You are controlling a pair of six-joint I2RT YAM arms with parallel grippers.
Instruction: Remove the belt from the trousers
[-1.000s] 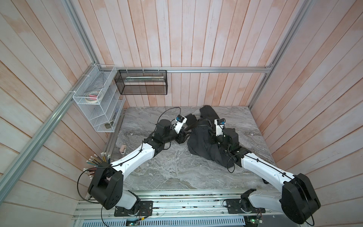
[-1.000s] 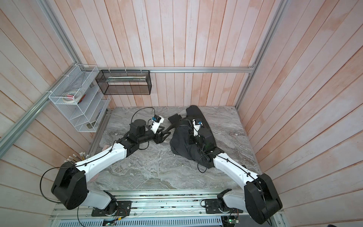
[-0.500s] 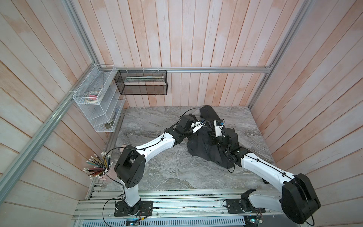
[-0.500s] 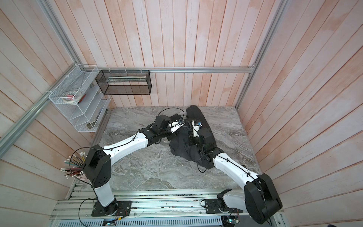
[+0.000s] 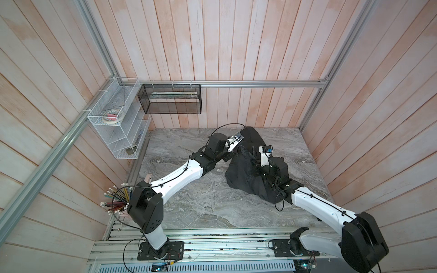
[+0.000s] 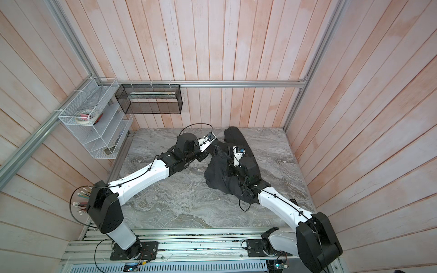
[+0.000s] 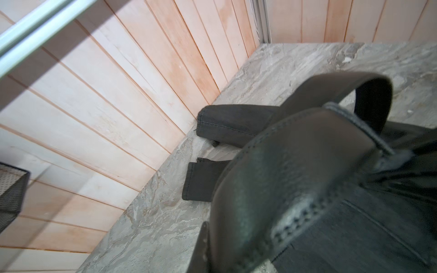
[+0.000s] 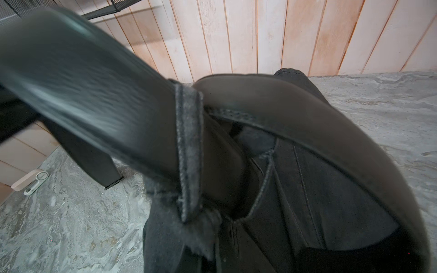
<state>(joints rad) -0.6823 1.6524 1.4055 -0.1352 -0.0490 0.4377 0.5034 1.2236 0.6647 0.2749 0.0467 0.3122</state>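
The left gripper needs to pull away next over the bare marble beside it toward the wire shelf and let go of the strap, as the belt [image 7: 295, 177] goes through a loop.
The black trousers [image 5: 241, 176] lie crumpled at the back of the marble table [image 5: 201, 201], also seen in a top view [image 6: 220, 176]. My left gripper [image 5: 229, 155] is at their waist and shut on the belt [image 7: 295, 177], a wide black strap. One finger [image 7: 202, 248] shows beside the strap. The belt [image 8: 82, 94] runs through a belt loop [image 8: 189, 151] and arcs over the waistband. My right gripper [image 5: 255, 163] sits on the trousers [image 8: 319, 201], shut on bunched fabric by that loop. Its fingers are hidden.
A white wire shelf [image 5: 118, 123] and a black mesh basket [image 5: 170, 99] hang on the back-left walls. A cup of pencils [image 5: 115, 201] stands by the left arm's base. A small beige tool [image 8: 30, 183] lies on the table to the left.
My left arm has swung right from beside the trousers to their waist and its jaws have shut on the belt. The right arm has stayed put.
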